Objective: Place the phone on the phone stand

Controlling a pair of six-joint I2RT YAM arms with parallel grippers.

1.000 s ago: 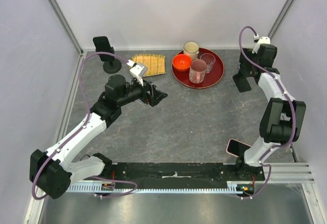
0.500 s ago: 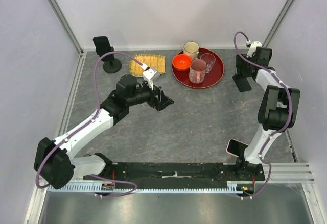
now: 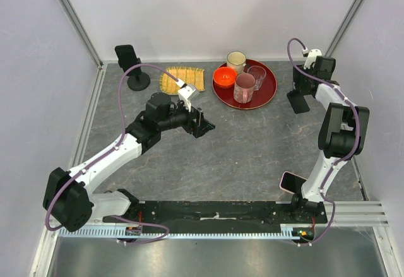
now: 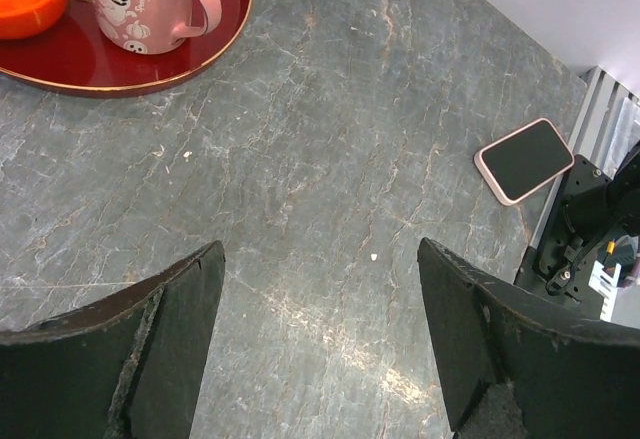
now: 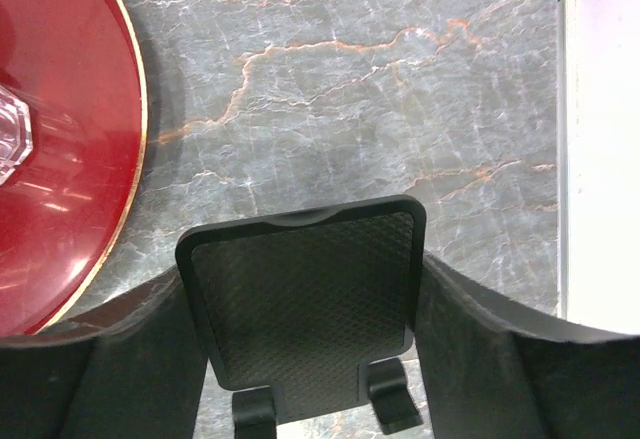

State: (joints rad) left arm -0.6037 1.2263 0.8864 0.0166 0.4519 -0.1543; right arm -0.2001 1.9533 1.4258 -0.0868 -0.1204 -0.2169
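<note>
The tabletop's middle is to the left in the top view, so my right gripper will swing past the tray and release the stand there.
The phone, pink-cased with a black screen, lies flat near the right arm's base; it also shows in the left wrist view. A black phone stand stands at the right, beside the red tray. Its textured holder plate with two small hooks fills the gap between my right gripper's wide-spread fingers. My right gripper is over that stand. A second black stand with a disc base is at the back left. My left gripper is open and empty above mid-table.
A red tray holds an orange bowl, a pink mug, a glass and a cream cup. A yellow woven mat lies behind the left arm. Walls enclose the back and sides.
My left arm has reached to the right toward mid-table. My right gripper has moved left and down over the stand at the right. The phone has not moved.
</note>
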